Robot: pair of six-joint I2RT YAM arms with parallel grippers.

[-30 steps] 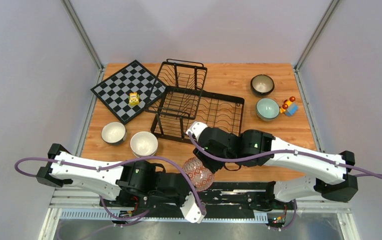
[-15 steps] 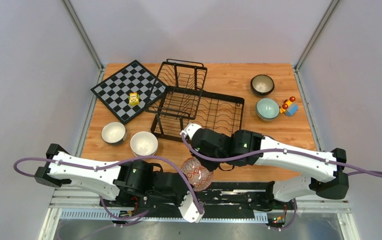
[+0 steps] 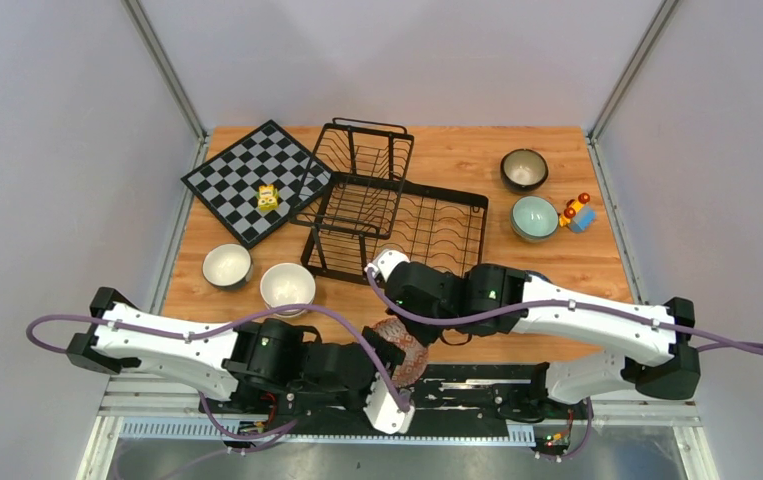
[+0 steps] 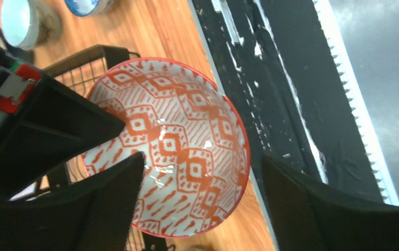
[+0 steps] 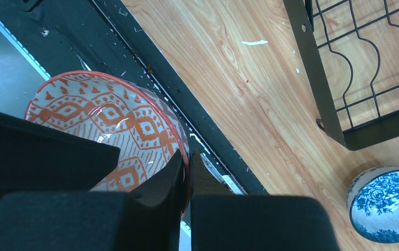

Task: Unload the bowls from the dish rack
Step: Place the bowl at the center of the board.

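Note:
The right gripper will swing to the right in the top view, go down there and release the bowl, because the tabletop by the rack's near corner is clear.
A red-patterned bowl point(image 3: 404, 348) hangs over the table's near edge between the two arms. My right gripper point(image 5: 186, 159) is shut on its rim, one finger inside and one outside. Around the same bowl point(image 4: 176, 141), my left gripper point(image 4: 202, 162) stands open, with one finger over the inside and the other clear of the rim. The black wire dish rack point(image 3: 397, 215) stands mid-table, and no bowl shows in it. On the table sit a white bowl point(image 3: 227, 265), a beige bowl point(image 3: 287, 287), a dark-glazed bowl point(image 3: 524, 169) and a teal bowl point(image 3: 535, 217). A blue-and-white bowl point(image 5: 383, 204) lies near the rack's corner.
A checkerboard point(image 3: 247, 170) with a small yellow toy point(image 3: 268, 197) lies at the back left. A small coloured toy figure point(image 3: 577, 213) sits beside the teal bowl. A black mounting rail point(image 3: 477, 385) runs along the near edge below the held bowl.
My left gripper has opened off the red-patterned bowl. My right gripper has closed onto its rim. Both arms have shifted only slightly.

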